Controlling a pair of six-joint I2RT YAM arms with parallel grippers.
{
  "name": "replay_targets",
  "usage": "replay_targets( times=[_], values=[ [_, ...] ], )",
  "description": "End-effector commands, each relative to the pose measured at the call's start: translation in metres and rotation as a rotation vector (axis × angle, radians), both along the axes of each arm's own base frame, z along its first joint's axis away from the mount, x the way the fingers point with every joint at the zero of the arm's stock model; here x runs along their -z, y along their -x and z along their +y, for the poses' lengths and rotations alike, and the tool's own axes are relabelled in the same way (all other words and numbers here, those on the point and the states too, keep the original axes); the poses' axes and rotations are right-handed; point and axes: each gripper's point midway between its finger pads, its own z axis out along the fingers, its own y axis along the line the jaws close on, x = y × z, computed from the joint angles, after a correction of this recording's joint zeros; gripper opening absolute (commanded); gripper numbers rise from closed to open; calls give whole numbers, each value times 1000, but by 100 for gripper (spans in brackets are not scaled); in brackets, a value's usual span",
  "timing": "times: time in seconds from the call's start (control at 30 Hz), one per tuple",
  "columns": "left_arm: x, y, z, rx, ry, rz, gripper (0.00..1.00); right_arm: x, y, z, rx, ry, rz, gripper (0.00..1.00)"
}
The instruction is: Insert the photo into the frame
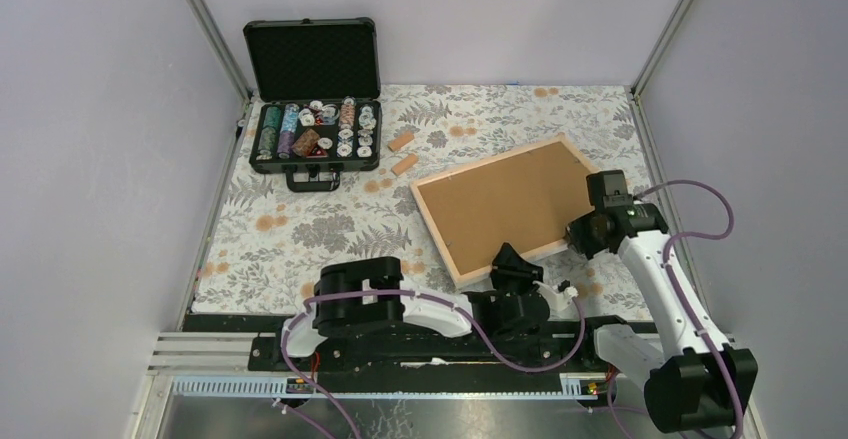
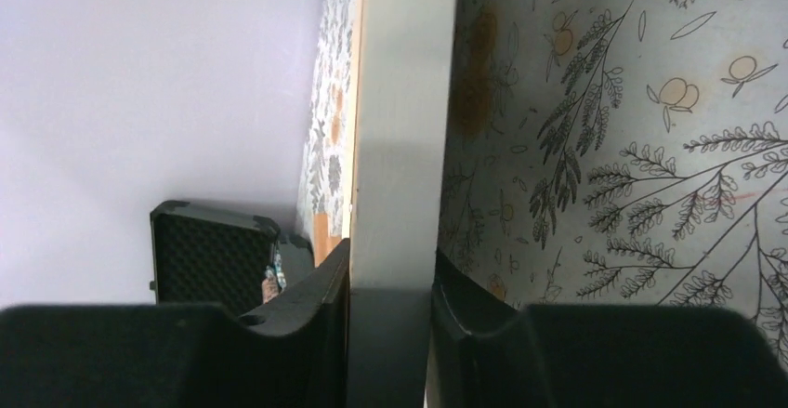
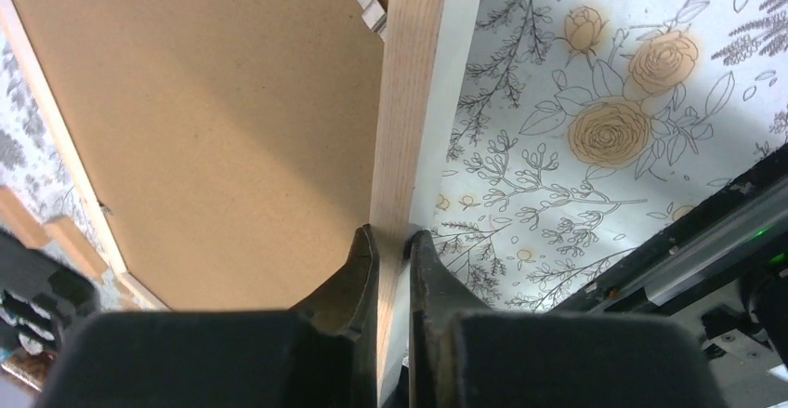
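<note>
The backing board (image 1: 508,197) faces up, so the left gripper should next rise, turn the frame over, move outward and down, and let go of the frame's edge on the far tabletop.
The frame (image 1: 441,227), of pale wooden strips, is held up off the flowered table at the right with a plain brown backing board (image 1: 508,197) filling it. The photo is hidden. My left gripper (image 1: 512,261) is at the frame's near edge. In the left wrist view its jaws (image 2: 390,278) press both sides of the frame's pale edge (image 2: 400,148). My right gripper (image 1: 582,233) is at the frame's near edge, towards its right end. In the right wrist view it (image 3: 392,241) is shut on the wooden strip (image 3: 409,101), with the backing board (image 3: 204,129) to its left and a small metal clip (image 3: 367,1) further along.
An open black case (image 1: 315,119) of poker chips stands at the back left. Two small wooden blocks (image 1: 401,143) (image 1: 404,165) lie between it and the frame. Pale walls close in on both sides, and a black rail (image 1: 420,344) runs along the near edge.
</note>
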Motion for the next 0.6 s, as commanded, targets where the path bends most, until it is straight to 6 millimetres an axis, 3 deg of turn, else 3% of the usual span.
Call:
replay_targets(
  times=[0.0,0.03,0.07,0.1,0.2,0.33,0.57],
  values=[
    [-54,-5,4,-81,119,-70,20,-51,-28,0,-129,51,-221,30],
    [-59,-4,3,-82,123,-68,13,-64,-35,3,-197,67,-282,54],
    [-64,-4,2,-83,129,-67,6,-80,-41,6,-274,92,-359,69],
    [-69,-5,0,-87,142,-63,0,-96,-47,8,-346,124,-437,79],
    [-81,-5,-4,-103,141,-36,0,-151,-48,0,-471,276,-588,99],
    [-107,-3,-13,-94,197,55,0,-226,-36,-11,-553,436,-721,100],
    [-187,-10,-21,-103,397,201,0,-340,3,-25,-467,546,-971,100]
  ],
)
